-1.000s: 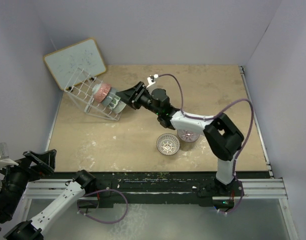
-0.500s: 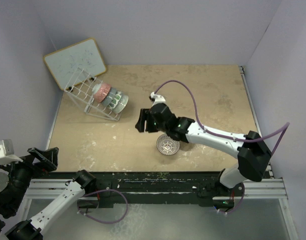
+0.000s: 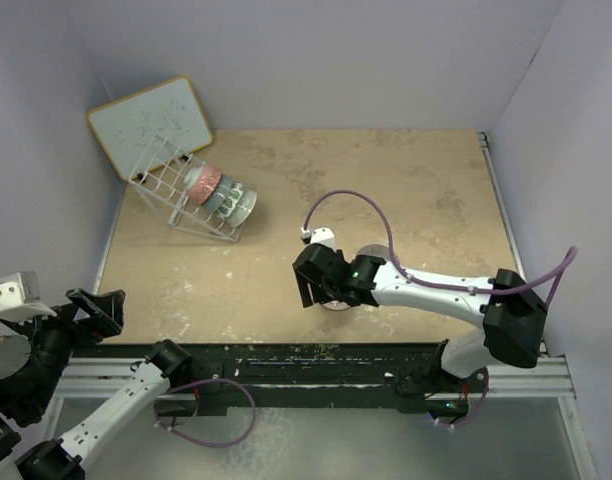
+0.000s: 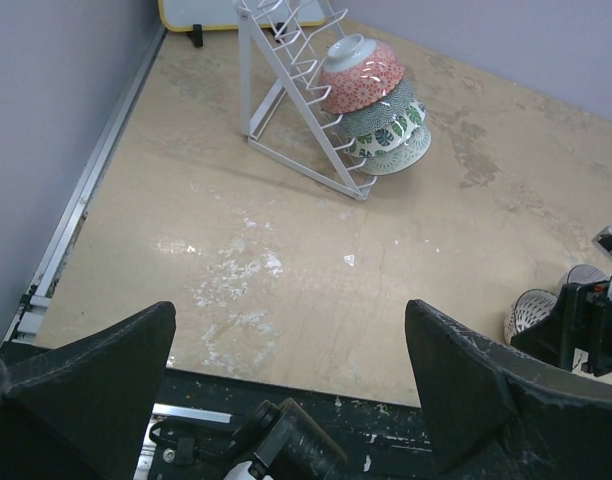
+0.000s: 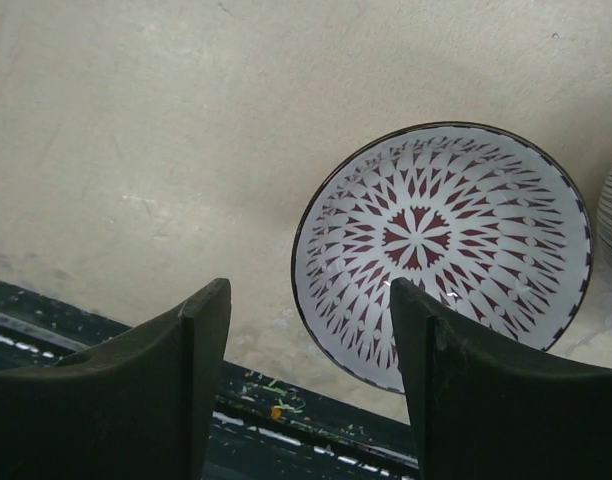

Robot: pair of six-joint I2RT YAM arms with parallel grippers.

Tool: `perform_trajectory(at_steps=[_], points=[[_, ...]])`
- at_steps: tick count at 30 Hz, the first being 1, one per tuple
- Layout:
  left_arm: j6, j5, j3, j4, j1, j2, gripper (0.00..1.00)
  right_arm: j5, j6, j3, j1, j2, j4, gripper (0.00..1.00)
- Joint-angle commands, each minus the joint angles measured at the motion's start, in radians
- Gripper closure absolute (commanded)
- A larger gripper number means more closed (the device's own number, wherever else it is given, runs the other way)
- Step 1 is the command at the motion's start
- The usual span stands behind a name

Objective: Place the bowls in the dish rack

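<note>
The rim of the dark red patterned bowl (image 5: pixel 300 308) already shows between my two spread fingers. My open right gripper needs to come down onto that rim next.
The white wire dish rack (image 3: pixel 166 190) stands tilted at the back left with four bowls (image 3: pixel 221 195) stacked on edge in it: a pink one (image 4: pixel 361 75) on top and grey and green-patterned ones (image 4: pixel 386 120) below. A bowl with a dark red radial pattern (image 5: pixel 446 250) sits upright on the table near the front edge. My right gripper (image 5: pixel 308 290) hovers open over its near-left rim, holding nothing. Another bowl (image 3: pixel 379 257) lies just behind, partly hidden by the right arm. My left gripper (image 4: pixel 291 310) is open and empty beyond the table's front left corner.
A wood-framed whiteboard (image 3: pixel 151 125) leans on the back left wall behind the rack. The black front rail (image 5: pixel 106 330) runs just below the right gripper. Grey walls close in the table on three sides.
The right arm pulled back from the rack, leaving a bowl there, and swung to the front edge over the radial bowl. Its jaws opened wider. The left arm shifted slightly.
</note>
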Motion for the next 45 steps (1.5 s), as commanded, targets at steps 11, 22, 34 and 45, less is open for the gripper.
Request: perform_trajectory(at_steps=[11,22,34,45], points=[[-0.025,-0.001,0.003,0.007,-0.006,0.0,0.01,0.051,-0.065,0.039,0.005,0.137,-0.009,0.53],[-0.024,-0.005,0.011,0.0,-0.006,-0.006,0.01,0.041,-0.073,0.097,0.006,0.139,-0.011,0.95],[-0.024,-0.021,0.061,-0.027,-0.006,0.002,0.01,-0.211,-0.152,0.342,-0.024,0.108,0.197,1.0],[-0.013,-0.026,0.112,-0.041,-0.006,0.025,0.01,-0.787,0.107,0.449,-0.247,0.178,0.897,1.0]])
